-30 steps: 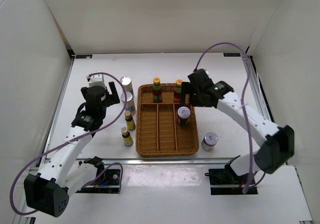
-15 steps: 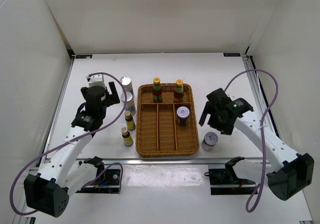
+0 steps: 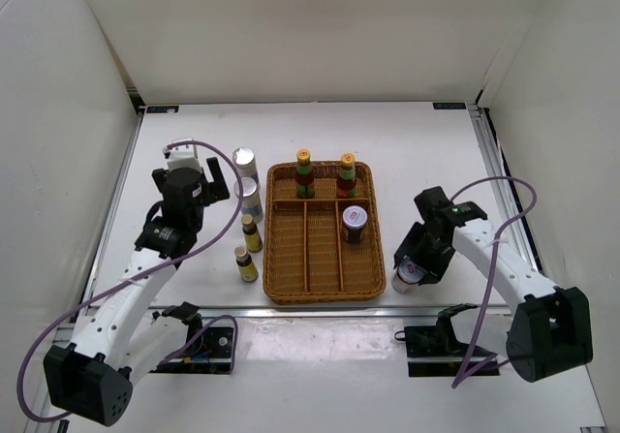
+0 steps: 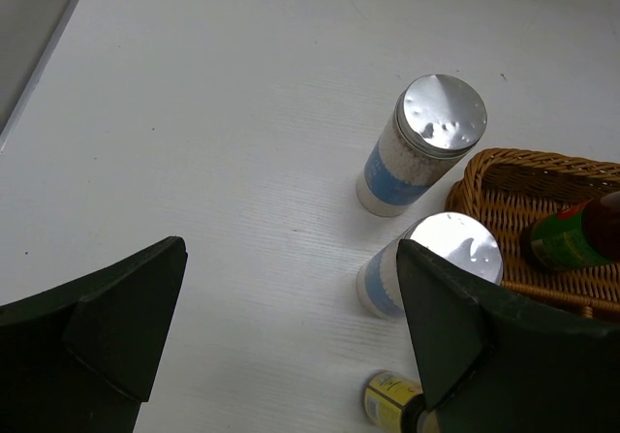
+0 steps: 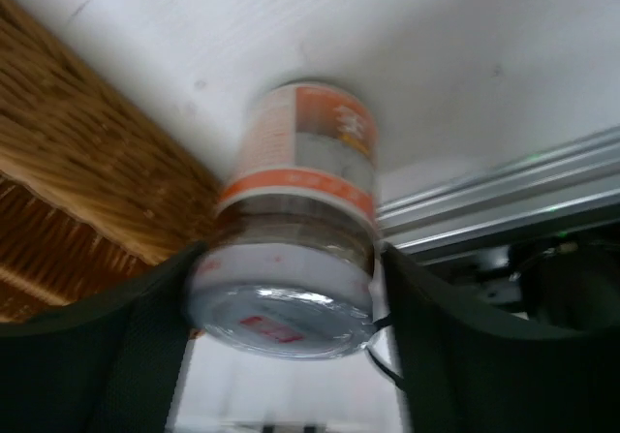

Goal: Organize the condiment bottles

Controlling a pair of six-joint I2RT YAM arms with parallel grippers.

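Observation:
The robot's right gripper will next go up, over the tray's side and down to release the jar in the near end of the other jar's lane (image 3: 361, 272), since that spot is empty.
In the wicker tray (image 3: 291, 259) two tall dark yellow-capped bottles (image 3: 303, 172) (image 3: 347, 173) stand in the back row, and a silver-lidded jar (image 3: 355, 222) stands in the right lane. A second such jar (image 3: 404, 279) stands on the table off the tray's front right corner. My right gripper (image 3: 415, 264) is shut on this jar (image 5: 291, 230), fingers pressed to both sides of its lid. Left of the tray stand two silver-topped shakers (image 3: 245, 162) (image 3: 249, 197) and two tiny yellow bottles (image 3: 251, 231) (image 3: 246, 262). My left gripper (image 4: 291, 259) hangs open above the table beside the shakers (image 4: 426, 147) (image 4: 441, 259).
The aluminium rail (image 5: 504, 210) of the table's front edge runs just in front of the held jar, and the tray wall (image 5: 87, 181) is close on its left. White walls enclose the table on three sides. A purple cable loops over each arm.
My right arm swung from the tray's back right corner down to the front right. There its jaws closed round the jar on the table. The left arm barely moved.

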